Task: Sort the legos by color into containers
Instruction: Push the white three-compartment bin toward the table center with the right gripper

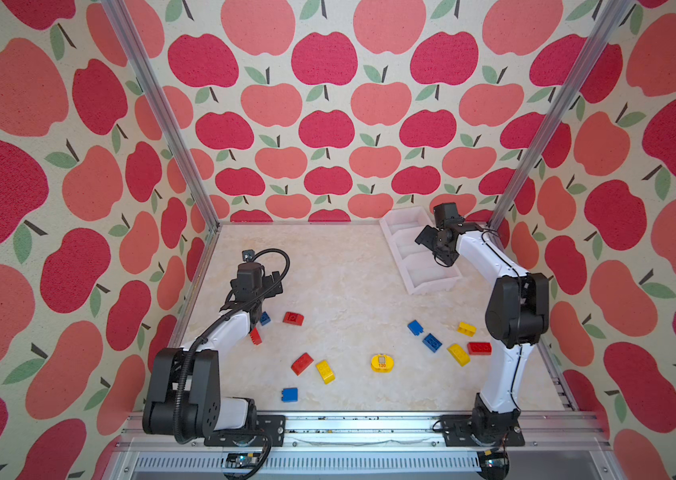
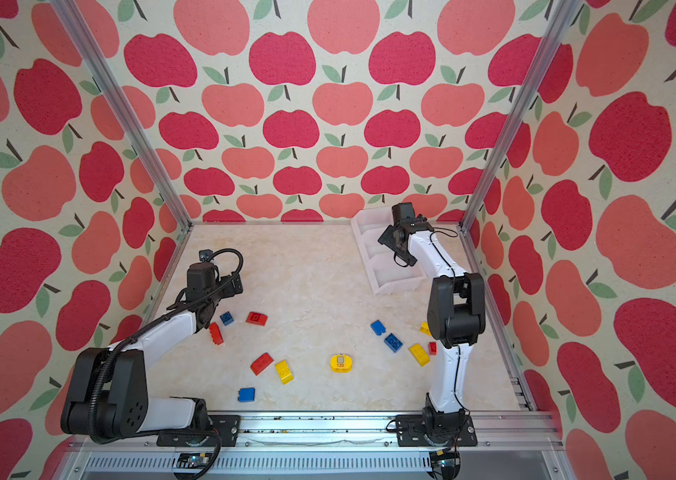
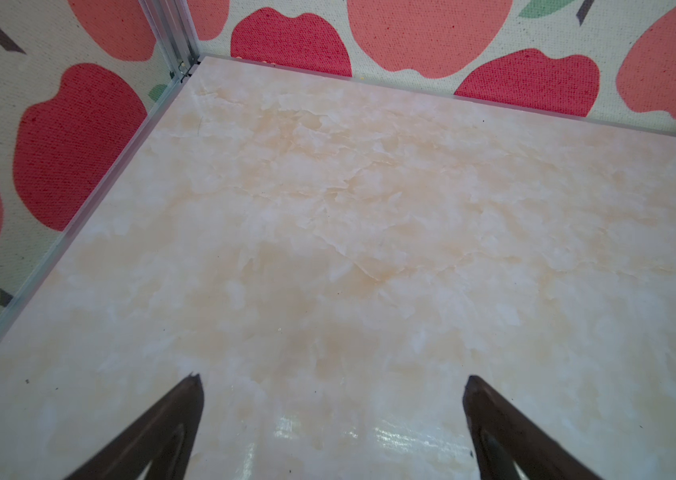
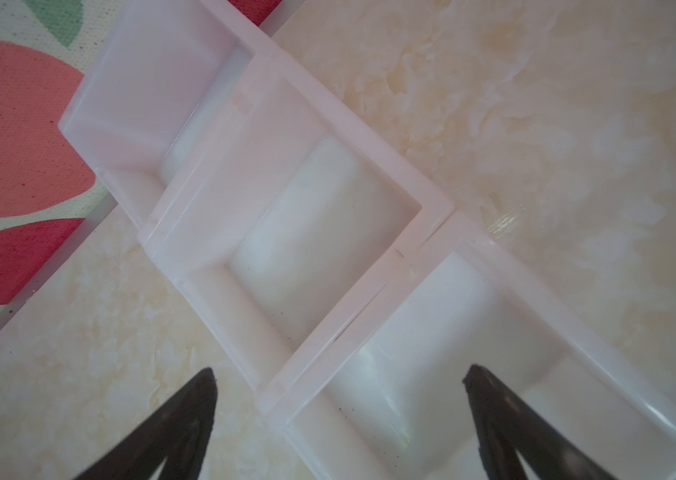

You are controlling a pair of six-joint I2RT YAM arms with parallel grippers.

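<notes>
I will lower my right gripper next onto the joined rims between the near and middle white containers, since that narrow line already runs between its open fingers.
The legos lie loose on the marble table in both top views. On the left are a blue brick (image 1: 264, 318) and red bricks (image 1: 293, 318) (image 1: 256, 336). Nearer the front lie a red brick (image 1: 302, 363), a yellow brick (image 1: 325, 371), a blue brick (image 1: 289, 394) and a round yellow piece marked 120 (image 1: 381, 363). At the right is a cluster of blue (image 1: 432, 343), yellow (image 1: 458, 354) and red (image 1: 479, 348) bricks. The white containers (image 1: 431, 286) (image 4: 431, 199) stand at the back right with nothing in them. My right gripper (image 4: 339, 369) hangs open over them. My left gripper (image 3: 333, 377) is open over bare table.
Apple-patterned walls and aluminium posts (image 1: 161, 116) close in the table on three sides. The containers' far end sits against the back wall (image 4: 16, 124). The arms' bases are bolted to a rail (image 1: 348, 428) along the front edge.
</notes>
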